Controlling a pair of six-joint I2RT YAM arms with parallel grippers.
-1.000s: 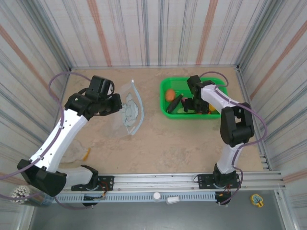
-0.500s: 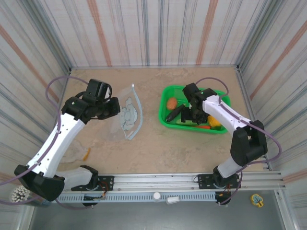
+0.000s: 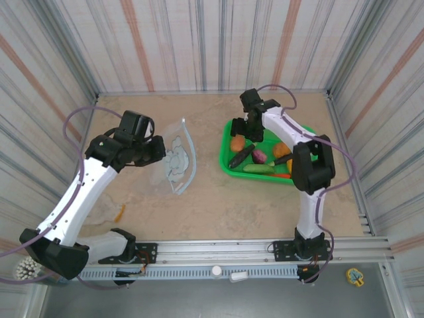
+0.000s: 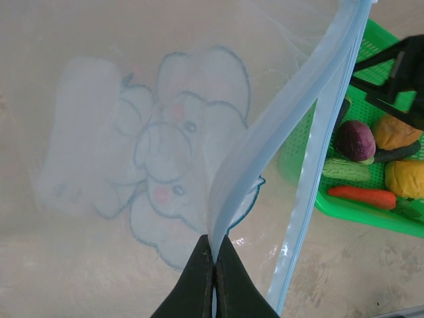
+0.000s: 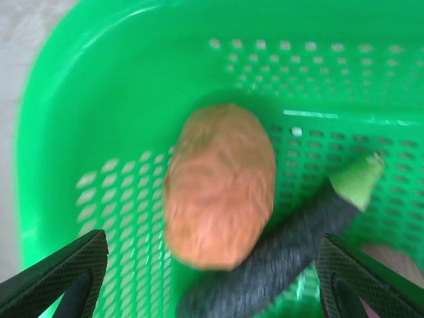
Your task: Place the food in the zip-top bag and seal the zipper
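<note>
My right gripper comes down into the basket next and closes around the sides of the orange round piece (image 3: 237,143) (image 5: 220,184), as that lies uncovered between its open fingers.
The clear zip-top bag (image 3: 176,161) with its blue elephant print (image 4: 173,173) hangs from my left gripper (image 4: 215,257), which is shut on the bag's upper lip; the light-blue zipper (image 4: 301,109) curves up and away. The food lies in a green mesh basket (image 3: 228,165): an orange round piece (image 5: 220,184), a dark eggplant (image 5: 291,255), a purple ball (image 4: 356,139), a cucumber (image 4: 346,170), a carrot (image 4: 361,197) and a yellow pepper (image 4: 405,179). My right gripper (image 5: 212,288) hovers open over the basket's left end, its fingers (image 5: 63,275) either side of the orange piece and eggplant.
Striped walls close in the table on three sides. A small orange item (image 3: 120,212) lies on the table near the left arm's base. Bare tabletop (image 3: 218,199) lies between bag and basket and toward the near rail.
My right gripper has swung from the basket's middle to its far left end, over the orange piece. The basket has shifted slightly toward me. The left gripper keeps holding the bag, almost still.
</note>
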